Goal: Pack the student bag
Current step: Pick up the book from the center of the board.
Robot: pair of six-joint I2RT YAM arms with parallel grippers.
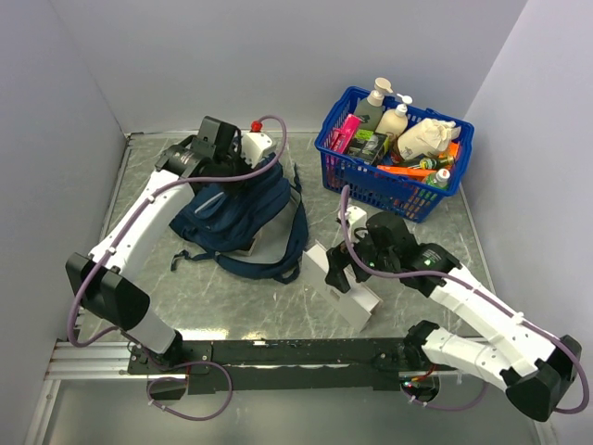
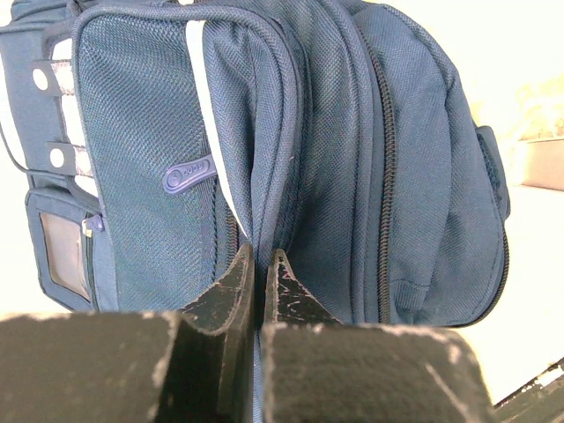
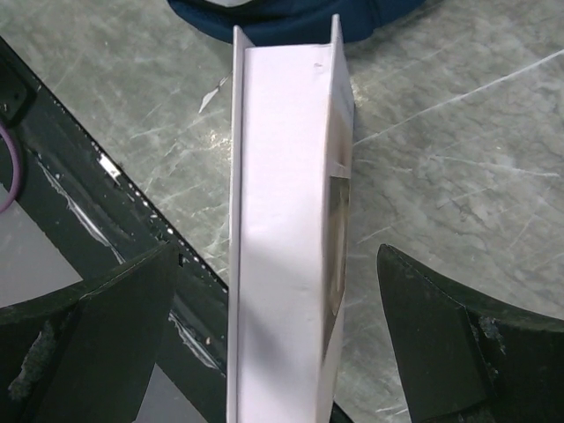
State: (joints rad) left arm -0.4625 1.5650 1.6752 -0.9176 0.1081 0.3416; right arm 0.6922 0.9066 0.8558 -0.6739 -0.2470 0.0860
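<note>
The right gripper lowers over the white book's upper narrow edge point(image 3: 280, 291) below it next and then closes, as its open fingers already straddle the book.
The student bag point(image 1: 236, 218), navy blue with zipped pockets, lies left of centre with its top pulled up. In the left wrist view the student bag point(image 2: 352, 150) fills the frame. My left gripper point(image 1: 233, 156) point(image 2: 260, 257) is shut on a fold of its fabric beside a zip. A flat white book point(image 1: 350, 289) point(image 3: 286, 220) stands on its narrow edge near the table's front. My right gripper point(image 1: 345, 264) point(image 3: 276, 264) is open and straddles it, with a gap between each finger and the book.
A blue plastic basket point(image 1: 389, 193) full of bottles and packets stands at the back right. A black rail point(image 1: 296, 352) runs along the near edge, close to the white book. Walls close in the left, back and right sides.
</note>
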